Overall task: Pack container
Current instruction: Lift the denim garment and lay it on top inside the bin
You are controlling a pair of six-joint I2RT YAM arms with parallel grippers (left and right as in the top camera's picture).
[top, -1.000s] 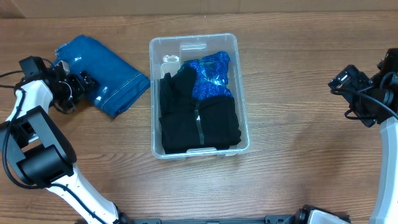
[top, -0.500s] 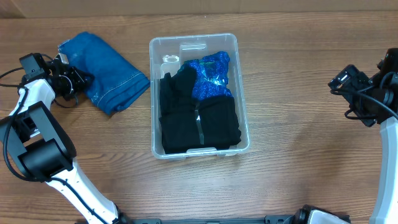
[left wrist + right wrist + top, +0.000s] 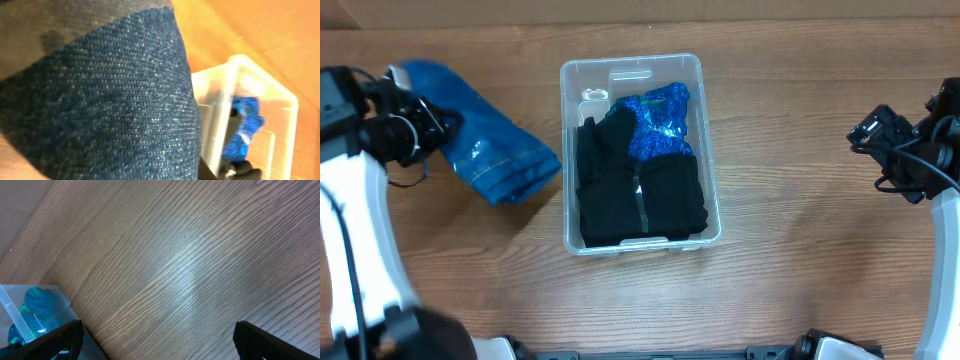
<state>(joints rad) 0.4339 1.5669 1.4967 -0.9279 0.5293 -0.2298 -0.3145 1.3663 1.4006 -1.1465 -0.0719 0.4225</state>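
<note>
Next, I raise my left gripper to clear the container's side, move over the folded black clothes (image 3: 638, 195), which lie to its right in the overhead view, lower and release.
The clear container (image 3: 630, 63) sits mid-table, holding folded black clothes (image 3: 638, 195) and a shiny blue packet (image 3: 658, 118). To its left lies a blue denim garment (image 3: 490, 150); my left gripper (image 3: 428, 128) is shut on its far left edge, which is raised off the table. In the left wrist view the denim garment (image 3: 110, 100) covers the fingers, with the container (image 3: 262, 82) beyond it. My right gripper (image 3: 876, 128) hovers far right, open and empty. In the right wrist view the right gripper (image 3: 160, 345) has bare table between its spread fingers, and the container's corner (image 3: 52, 289) shows at lower left.
Bare wooden tabletop (image 3: 800, 200) lies between the container and the right arm. A cardboard-coloured wall (image 3: 770, 10) runs along the table's far edge. The left arm's white links (image 3: 360, 230) stretch down the left side.
My left gripper shut on the denim's left edge and rose with it, so the arm looms larger overhead and the cloth is pulled up. The right arm has not moved.
</note>
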